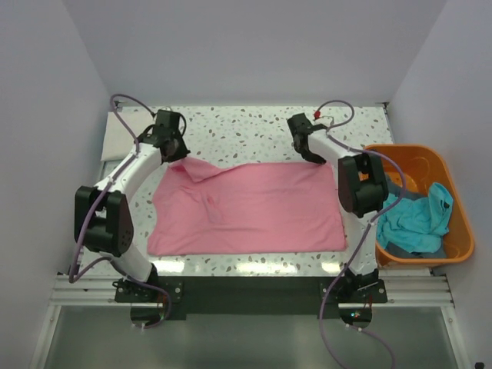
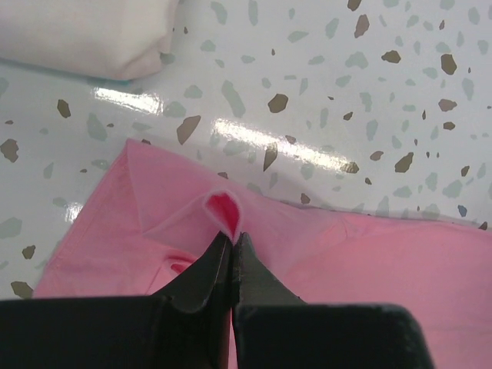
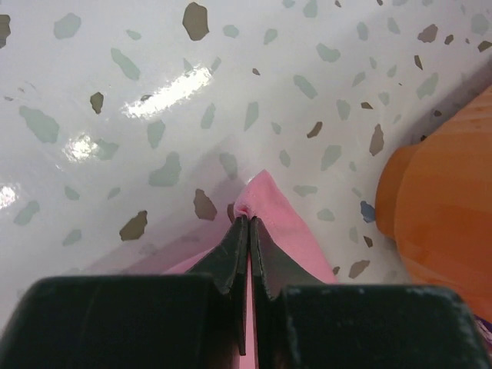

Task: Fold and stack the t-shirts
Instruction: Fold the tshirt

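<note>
The pink t-shirt (image 1: 250, 206) is only partly folded and my left gripper still holds its far side, so I will move my left gripper back over the t-shirt's near corner away from the basket and let go of the t-shirt.
The pink t-shirt (image 1: 250, 206) lies spread across the middle of the table, its far edge lifted at both ends. My left gripper (image 1: 175, 147) is shut on the pink shirt's far left edge, pinching a fold (image 2: 223, 211). My right gripper (image 1: 314, 156) is shut on its far right corner (image 3: 261, 196). A folded white t-shirt (image 1: 117, 137) lies at the far left and shows in the left wrist view (image 2: 84, 34). A teal t-shirt (image 1: 415, 219) lies crumpled in the orange basket (image 1: 457, 211). The grey shirt is barely visible under the teal one.
The orange basket stands at the table's right edge, close to my right arm; its rim shows in the right wrist view (image 3: 442, 215). White walls enclose the speckled table (image 1: 246, 127) on three sides.
</note>
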Controlling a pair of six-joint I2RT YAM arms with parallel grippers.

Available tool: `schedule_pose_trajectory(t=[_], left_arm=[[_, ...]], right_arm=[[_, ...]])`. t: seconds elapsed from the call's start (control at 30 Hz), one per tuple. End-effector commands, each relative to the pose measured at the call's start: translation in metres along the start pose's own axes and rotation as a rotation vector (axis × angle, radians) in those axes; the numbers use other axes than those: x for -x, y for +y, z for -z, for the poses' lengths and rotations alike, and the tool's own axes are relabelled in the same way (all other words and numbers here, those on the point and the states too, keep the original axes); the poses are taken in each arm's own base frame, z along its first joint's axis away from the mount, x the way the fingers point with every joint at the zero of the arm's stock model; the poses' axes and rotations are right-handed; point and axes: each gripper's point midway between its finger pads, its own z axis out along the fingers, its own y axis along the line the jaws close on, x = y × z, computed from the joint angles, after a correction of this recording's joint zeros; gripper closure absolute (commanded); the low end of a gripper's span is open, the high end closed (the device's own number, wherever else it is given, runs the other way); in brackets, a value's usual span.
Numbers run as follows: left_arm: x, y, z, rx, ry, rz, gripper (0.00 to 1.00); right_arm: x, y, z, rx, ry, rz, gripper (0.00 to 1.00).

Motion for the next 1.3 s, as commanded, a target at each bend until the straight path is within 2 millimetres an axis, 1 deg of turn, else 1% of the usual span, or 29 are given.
schedule_pose_trajectory(t=[0.0, 0.03, 0.07, 0.1, 0.13, 0.17, 0.2, 0.23, 0.3, 0.37, 0.4, 0.47, 0.5, 0.53, 0.57, 0.6, 0.63, 0.67, 0.7, 0.77, 0.87, 0.93, 1.0, 1.03, 1.07, 1.13, 1.17, 1.23, 1.27], left_arm=[[-0.003, 0.006, 0.018, -0.014, -0.009, 0.001, 1.00], [-0.003, 0.007, 0.025, -0.022, -0.020, 0.014, 1.00], [-0.005, 0.008, 0.029, -0.026, -0.020, 0.017, 1.00], [-0.017, 0.017, 0.030, -0.001, 0.002, 0.022, 1.00], [-0.019, 0.019, 0.038, -0.005, -0.008, 0.047, 1.00], [-0.024, 0.023, 0.040, 0.002, -0.003, 0.063, 1.00], [-0.038, 0.028, 0.043, -0.002, 0.017, 0.075, 1.00], [-0.043, 0.029, 0.044, -0.008, 0.027, 0.076, 1.00], [-0.054, 0.039, 0.051, 0.021, 0.047, 0.087, 1.00], [-0.062, 0.051, 0.056, 0.067, 0.060, 0.086, 1.00], [-0.060, 0.051, 0.064, 0.059, 0.048, 0.091, 1.00], [-0.062, 0.054, 0.070, 0.054, 0.040, 0.097, 1.00], [-0.067, 0.056, 0.077, 0.047, 0.045, 0.102, 1.00], [-0.069, 0.059, 0.080, 0.051, 0.044, 0.105, 1.00], [-0.071, 0.061, 0.083, 0.054, 0.045, 0.106, 1.00], [-0.075, 0.067, 0.087, 0.071, 0.045, 0.108, 1.00], [-0.079, 0.069, 0.089, 0.075, 0.049, 0.122, 1.00], [-0.083, 0.070, 0.090, 0.073, 0.054, 0.123, 1.00], [-0.089, 0.075, 0.092, 0.080, 0.054, 0.128, 1.00], [-0.092, 0.080, 0.095, 0.092, 0.051, 0.137, 1.00], [-0.098, 0.085, 0.105, 0.097, 0.062, 0.141, 1.00], [-0.097, 0.091, 0.112, 0.117, 0.048, 0.147, 1.00], [-0.104, 0.093, 0.114, 0.109, 0.059, 0.141, 1.00], [-0.110, 0.093, 0.113, 0.105, 0.075, 0.141, 1.00], [-0.123, 0.097, 0.112, 0.113, 0.109, 0.142, 1.00], [-0.132, 0.098, 0.113, 0.105, 0.123, 0.173, 1.00], [-0.141, 0.103, 0.112, 0.114, 0.135, 0.184, 1.00], [-0.146, 0.101, 0.116, 0.088, 0.125, 0.230, 1.00], [-0.154, 0.103, 0.118, 0.076, 0.133, 0.247, 1.00]], right_arm=[[0.026, -0.013, 0.029, 0.064, -0.079, -0.072, 1.00], [0.027, -0.011, 0.035, 0.110, -0.077, -0.072, 1.00], [0.019, -0.010, 0.037, 0.123, -0.070, -0.040, 1.00], [0.017, -0.012, 0.040, 0.122, -0.077, -0.025, 1.00], [0.020, -0.018, 0.046, 0.117, -0.097, -0.025, 1.00], [0.011, -0.019, 0.049, 0.115, -0.098, 0.000, 1.00], [0.009, -0.020, 0.051, 0.118, -0.102, 0.009, 1.00], [0.009, -0.022, 0.055, 0.127, -0.109, 0.009, 1.00], [0.007, -0.031, 0.064, 0.120, -0.128, 0.012, 1.00], [0.007, -0.048, 0.069, 0.069, -0.140, 0.003, 1.00], [0.004, -0.057, 0.071, 0.047, -0.136, 0.012, 1.00], [0.004, -0.070, 0.077, 0.037, -0.150, 0.001, 1.00], [0.003, -0.073, 0.079, 0.039, -0.153, -0.003, 1.00], [0.003, -0.077, 0.081, 0.045, -0.157, -0.010, 1.00], [-0.003, -0.080, 0.081, 0.047, -0.152, -0.003, 1.00], [-0.002, -0.084, 0.087, 0.067, -0.159, -0.013, 1.00], [-0.003, -0.086, 0.088, 0.074, -0.161, -0.015, 1.00], [-0.011, -0.089, 0.086, 0.069, -0.150, 0.001, 1.00], [-0.012, -0.095, 0.090, 0.072, -0.152, -0.014, 1.00], [-0.023, -0.101, 0.088, 0.066, -0.139, -0.002, 1.00], [-0.029, -0.105, 0.089, 0.079, -0.133, -0.002, 1.00], [-0.031, -0.105, 0.091, 0.089, -0.128, -0.002, 1.00], [-0.037, -0.105, 0.089, 0.096, -0.119, 0.006, 1.00], [-0.042, -0.104, 0.088, 0.108, -0.107, 0.012, 1.00], [-0.045, -0.103, 0.087, 0.115, -0.102, 0.015, 1.00], [-0.054, -0.101, 0.086, 0.132, -0.088, 0.024, 1.00], [-0.058, -0.100, 0.086, 0.143, -0.080, 0.024, 1.00], [-0.067, -0.098, 0.086, 0.158, -0.067, 0.031, 1.00], [-0.070, -0.096, 0.088, 0.178, -0.066, 0.029, 1.00]])
